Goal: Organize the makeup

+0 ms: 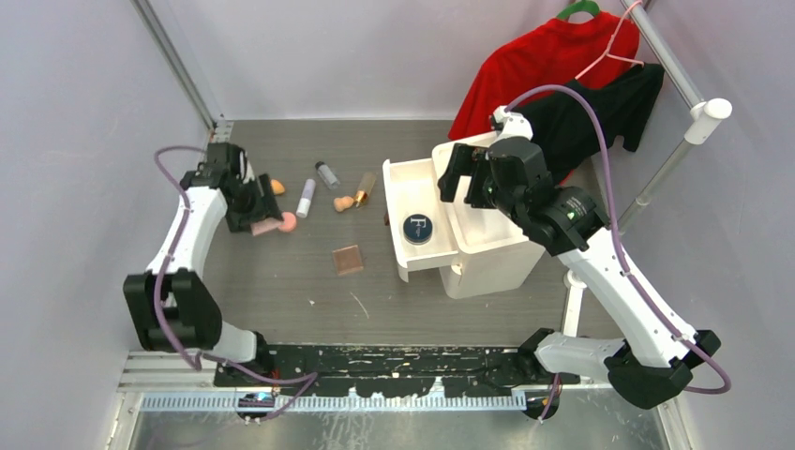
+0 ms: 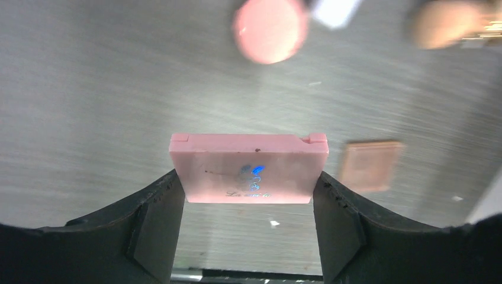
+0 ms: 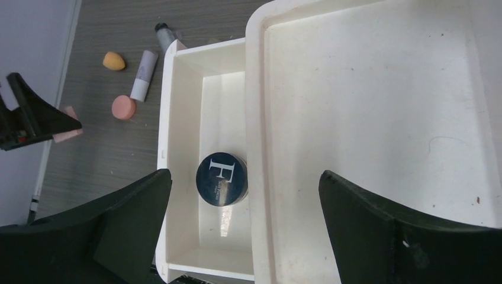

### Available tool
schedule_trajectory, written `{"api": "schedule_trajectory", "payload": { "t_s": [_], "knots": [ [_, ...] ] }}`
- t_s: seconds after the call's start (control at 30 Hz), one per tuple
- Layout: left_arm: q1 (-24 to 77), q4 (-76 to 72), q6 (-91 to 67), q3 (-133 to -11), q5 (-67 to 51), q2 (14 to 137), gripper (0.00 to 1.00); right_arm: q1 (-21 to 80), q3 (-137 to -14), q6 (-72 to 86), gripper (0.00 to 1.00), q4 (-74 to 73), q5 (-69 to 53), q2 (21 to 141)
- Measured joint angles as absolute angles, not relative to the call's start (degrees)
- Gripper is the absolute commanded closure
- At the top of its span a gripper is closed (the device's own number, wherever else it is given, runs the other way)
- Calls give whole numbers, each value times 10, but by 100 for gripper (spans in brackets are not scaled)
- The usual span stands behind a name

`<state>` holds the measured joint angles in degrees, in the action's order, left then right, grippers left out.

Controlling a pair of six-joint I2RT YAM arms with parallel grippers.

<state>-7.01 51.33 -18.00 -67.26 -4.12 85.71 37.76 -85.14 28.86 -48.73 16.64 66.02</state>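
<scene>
My left gripper rises next, swings across past the bottle and drops the pink makeup case beyond the navy compact. The open white drawer (image 3: 201, 77) has a bare bottom there.
My left gripper (image 1: 255, 212) is shut on a flat pink makeup case (image 2: 248, 168), its fingers pressing both sides well above the table (image 2: 89, 118); the case also shows in the top view (image 1: 267, 226). On the table lie a round pink sponge (image 1: 288, 221), an orange sponge (image 1: 277, 187), a white tube (image 1: 307, 198), a clear vial (image 1: 327, 174), a gold-brown bottle (image 1: 365, 187) with a second orange sponge (image 1: 344, 202), and the square brown palette (image 1: 348, 260). The round navy compact (image 3: 222, 178) lies in the open white drawer (image 3: 201, 77). My right gripper (image 3: 244, 177) is open and empty above it.
The white organizer box (image 1: 492, 248) stands right of centre, its top tray (image 3: 367, 118) bare and its drawer (image 1: 405, 178) pulled out to the left. Red (image 1: 553, 56) and black (image 1: 600, 112) clothes hang on a rack at the back right. Walls enclose the table.
</scene>
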Motion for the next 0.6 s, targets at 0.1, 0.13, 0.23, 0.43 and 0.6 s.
{"api": "schedule_trajectory", "payload": {
  "t_s": [0.1, 0.13, 0.23, 0.43, 0.6],
  "knots": [
    [-1, 524, -192, -745, -39, 813, 55, 378, -865, 289, 0, -495, 178, 666],
    [27, 530, -196, -773, -36, 805, 55, 378, -869, 288, 0, -495, 183, 667],
    [122, 550, -211, -863, -25, 805, 56, 378, -875, 288, 0, -496, 199, 667],
    [293, 567, -226, -1036, -15, 862, 56, 378, -880, 293, 0, -498, 248, 655],
    [381, 569, -223, -1133, -17, 956, 55, 378, -880, 306, 0, -498, 277, 632]
  ]
}}
